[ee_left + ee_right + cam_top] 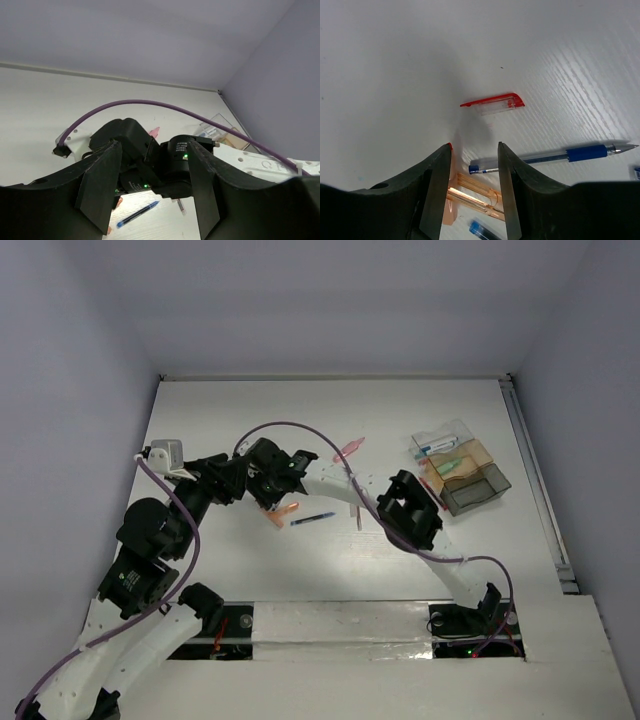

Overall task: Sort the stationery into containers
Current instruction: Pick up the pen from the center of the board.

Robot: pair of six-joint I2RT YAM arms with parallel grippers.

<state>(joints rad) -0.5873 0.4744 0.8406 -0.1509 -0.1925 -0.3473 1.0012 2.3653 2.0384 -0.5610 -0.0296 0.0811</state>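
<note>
I need to move my right gripper to the left in the wrist view next, turn it a little and lower it around the orange translucent marker [278,513] [464,195], because the marker is partly behind one gripper finger.
My right gripper [474,150] is open and low over the table, its jaws on either side of a pink-orange translucent pen [479,196]. In the top view the right gripper [270,498] is just above that orange piece [282,512]. A blue pen [555,156] lies to its right and also shows from above [313,519]. A red-and-clear cap [493,103] lies ahead. My left gripper [155,143] is open and empty, held above the table to the left of the right wrist [232,480]. The containers [460,475] stand at the right rear, holding a few items.
A pink piece [348,449] lies on the table behind the right arm. Another blue-tipped item [481,231] lies under the right gripper. A purple cable [165,106] arcs over the right wrist. The white walls enclose the table on three sides.
</note>
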